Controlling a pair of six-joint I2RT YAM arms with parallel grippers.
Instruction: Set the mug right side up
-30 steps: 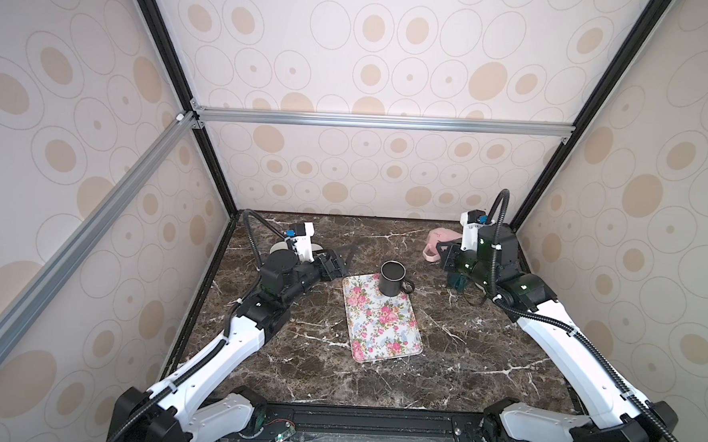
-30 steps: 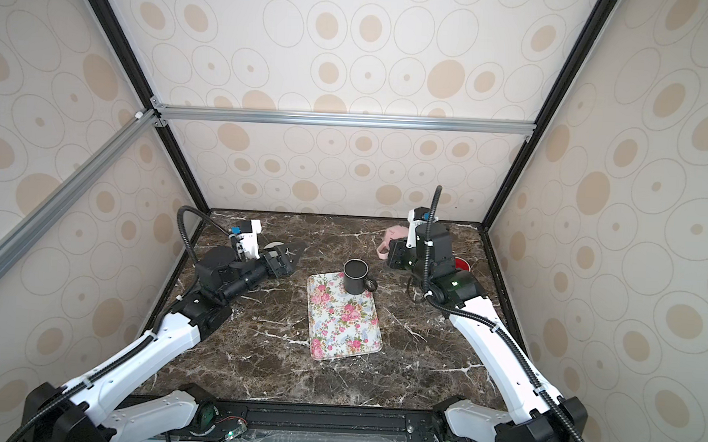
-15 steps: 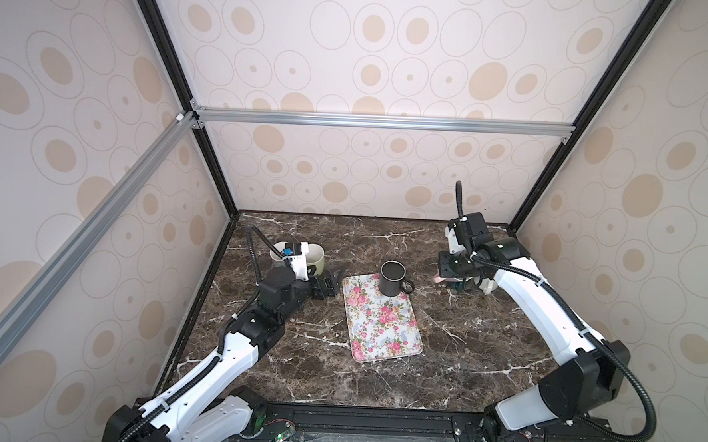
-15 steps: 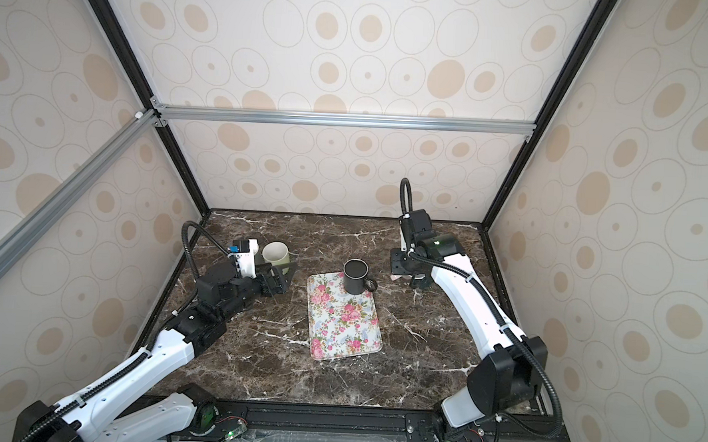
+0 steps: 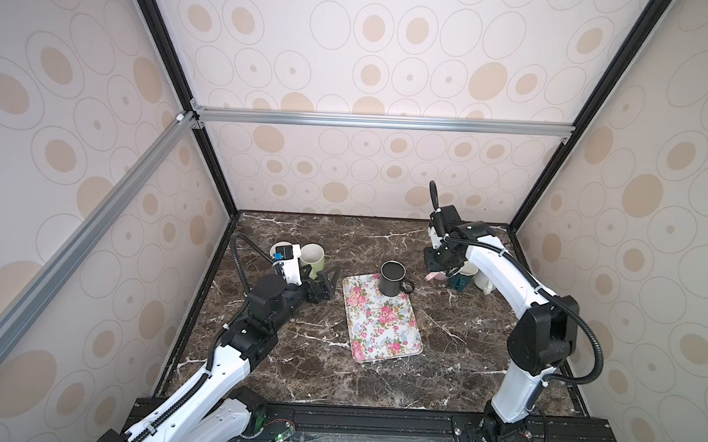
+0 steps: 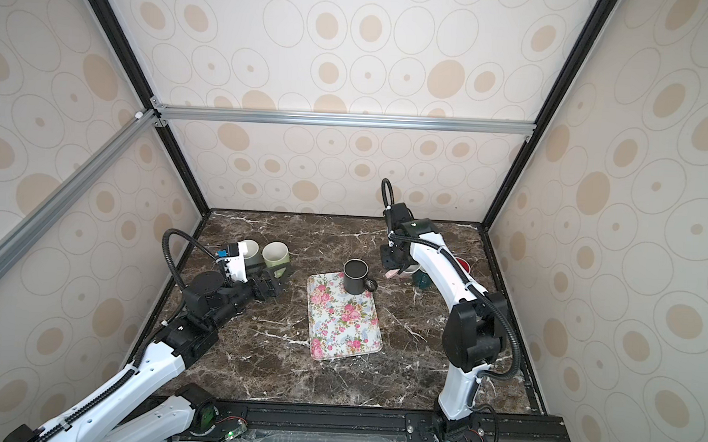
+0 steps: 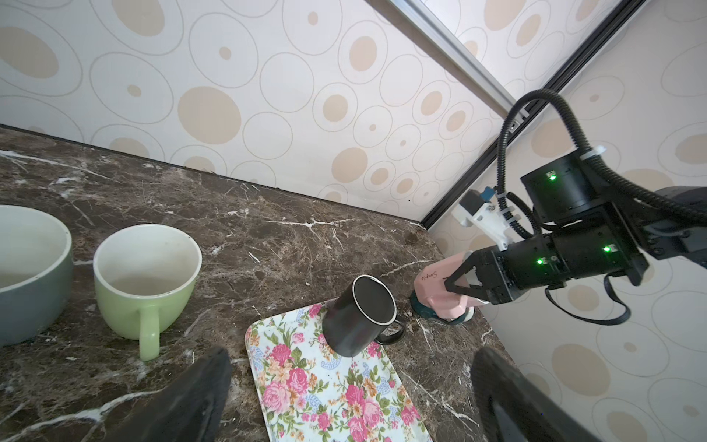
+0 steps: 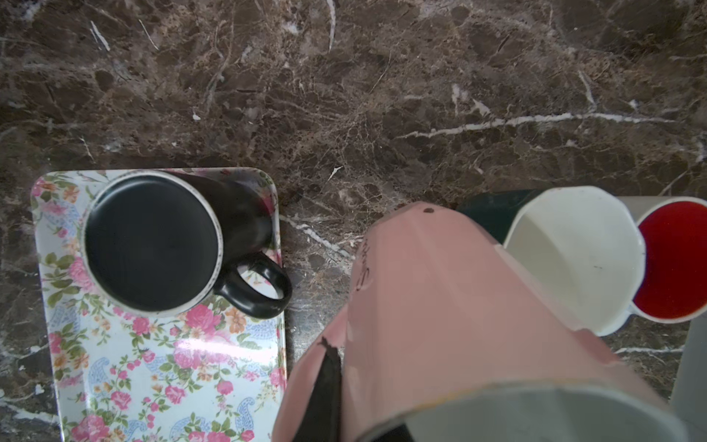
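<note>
I will next lower the pink mug (image 8: 440, 306) with my right gripper toward the black mug, onto the bare marble (image 8: 360, 206) beside the tray, and turn it upright before I let go of it, since the pink base still points outward.
A pink faceted mug (image 8: 440, 306) hangs tilted just above the marble top beside a teal mug. Its base points outward and its pale opening faces the right wrist camera. It also shows in the left wrist view (image 7: 440, 292) and in both top views (image 5: 431, 276) (image 6: 391, 274). My right gripper (image 5: 439, 267) (image 6: 395, 265) points down and is shut on the mug's wall, with one black finger (image 8: 328, 379) on the outside. My left gripper (image 5: 327, 281) (image 6: 276, 283) (image 7: 350, 358) is held well above the table and open with nothing in it, between a green mug and the tray in the top views.
A black mug (image 5: 391, 278) (image 8: 153, 241) stands upright on the far corner of a floral tray (image 5: 384, 331) (image 6: 344, 329). A green mug (image 7: 147, 279) and a grey-green bowl (image 7: 30, 268) stand at the back left. A teal mug (image 8: 574, 260) and a red-lined mug (image 8: 677, 260) stand right of the pink mug.
The right arm has come down so that its gripper points down, and it has brought the pink mug forward beside the teal mug. The left arm has drawn back and lower.
</note>
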